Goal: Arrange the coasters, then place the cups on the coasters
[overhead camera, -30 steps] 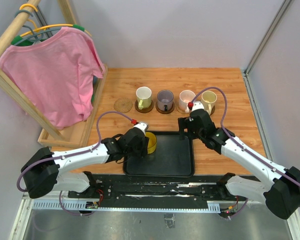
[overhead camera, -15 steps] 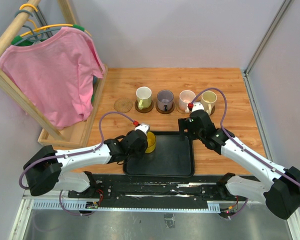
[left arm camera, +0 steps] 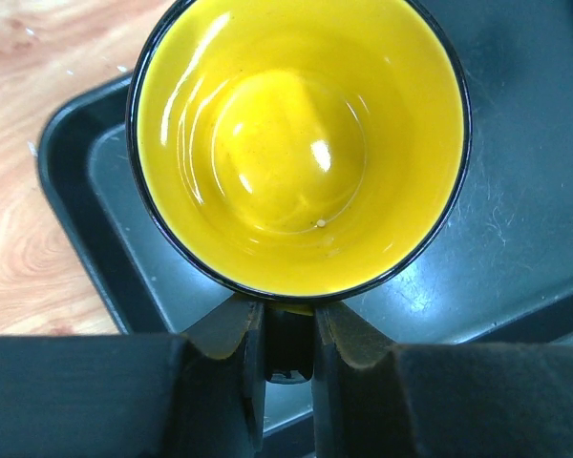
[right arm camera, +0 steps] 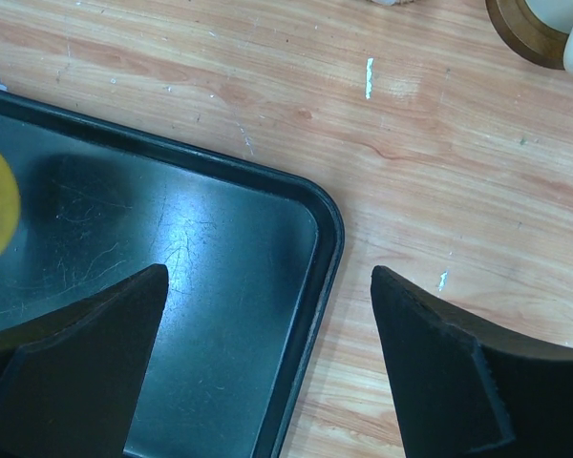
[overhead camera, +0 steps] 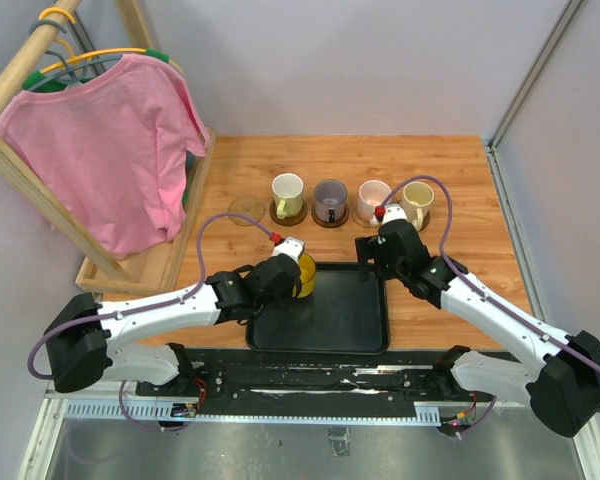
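Observation:
The bare woven coaster (overhead camera: 242, 208) lies outward and to the left of my left gripper in the top view, so my gripper should lift outward, lower the yellow cup onto it and release the cup.
The bright yellow cup (left arm camera: 301, 143) is held above the far left corner of the black tray (left arm camera: 516, 239). My left gripper (left arm camera: 288, 322) is shut on its handle, which is pinched between the two fingers. From above, that cup (overhead camera: 303, 274) sits just ahead of the left gripper (overhead camera: 286, 268). Four other cups stand on coasters in a row behind the tray: cream-white (overhead camera: 287, 189), greyish purple (overhead camera: 330, 198), pale pink (overhead camera: 372, 197), pale yellow-cream (overhead camera: 417, 199). A bare woven coaster (overhead camera: 242, 208) lies left of them. My right gripper (right arm camera: 267, 315) hangs open over the tray's far right corner.
A wooden rack with a pink shirt (overhead camera: 110, 150) stands at the left, its base (overhead camera: 150, 265) next to the tray (overhead camera: 350, 320). A dark brown coaster (right arm camera: 520, 29) shows at the right wrist view's top edge. A wall edge (overhead camera: 500, 200) borders the table on the right.
My left gripper has shut on the yellow cup's handle. Cup and gripper have shifted slightly toward the tray's far edge. The right arm has not moved.

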You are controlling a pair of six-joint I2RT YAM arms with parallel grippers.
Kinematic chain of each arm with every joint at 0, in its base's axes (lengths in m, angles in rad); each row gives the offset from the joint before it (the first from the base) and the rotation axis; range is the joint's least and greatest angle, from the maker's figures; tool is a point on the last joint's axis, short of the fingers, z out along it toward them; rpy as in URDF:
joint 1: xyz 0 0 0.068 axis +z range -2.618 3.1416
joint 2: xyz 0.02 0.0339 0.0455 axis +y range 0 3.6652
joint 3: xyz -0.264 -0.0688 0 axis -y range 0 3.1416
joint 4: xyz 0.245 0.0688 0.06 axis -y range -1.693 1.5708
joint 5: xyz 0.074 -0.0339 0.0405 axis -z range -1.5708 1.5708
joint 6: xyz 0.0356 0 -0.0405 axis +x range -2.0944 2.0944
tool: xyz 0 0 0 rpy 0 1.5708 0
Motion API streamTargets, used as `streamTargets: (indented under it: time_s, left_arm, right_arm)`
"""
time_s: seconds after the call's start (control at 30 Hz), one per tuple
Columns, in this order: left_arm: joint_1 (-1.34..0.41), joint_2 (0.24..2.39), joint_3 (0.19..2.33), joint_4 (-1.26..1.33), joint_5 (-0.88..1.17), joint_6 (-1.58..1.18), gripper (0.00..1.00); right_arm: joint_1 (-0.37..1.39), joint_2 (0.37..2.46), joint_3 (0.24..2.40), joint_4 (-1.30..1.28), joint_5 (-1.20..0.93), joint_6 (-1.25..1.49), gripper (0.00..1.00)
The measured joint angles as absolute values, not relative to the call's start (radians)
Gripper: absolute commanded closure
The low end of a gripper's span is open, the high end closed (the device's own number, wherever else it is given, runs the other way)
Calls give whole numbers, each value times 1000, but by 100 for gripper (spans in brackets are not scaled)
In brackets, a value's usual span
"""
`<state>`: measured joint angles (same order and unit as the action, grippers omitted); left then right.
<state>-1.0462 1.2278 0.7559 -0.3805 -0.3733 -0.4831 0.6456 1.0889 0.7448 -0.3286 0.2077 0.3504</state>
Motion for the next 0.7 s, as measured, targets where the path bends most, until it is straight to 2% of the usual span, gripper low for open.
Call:
streamTargets:
  time_s: [0.43,0.7]
  left_arm:
    - [-1025,1175,849,-508,-557,-444,99]
    - [-748,1154,825,-464,-548,-380,100]
  right_arm:
    - [646,1067,745,-323,216,346,12]
    - [646,1037,743,-317,237,339,12]
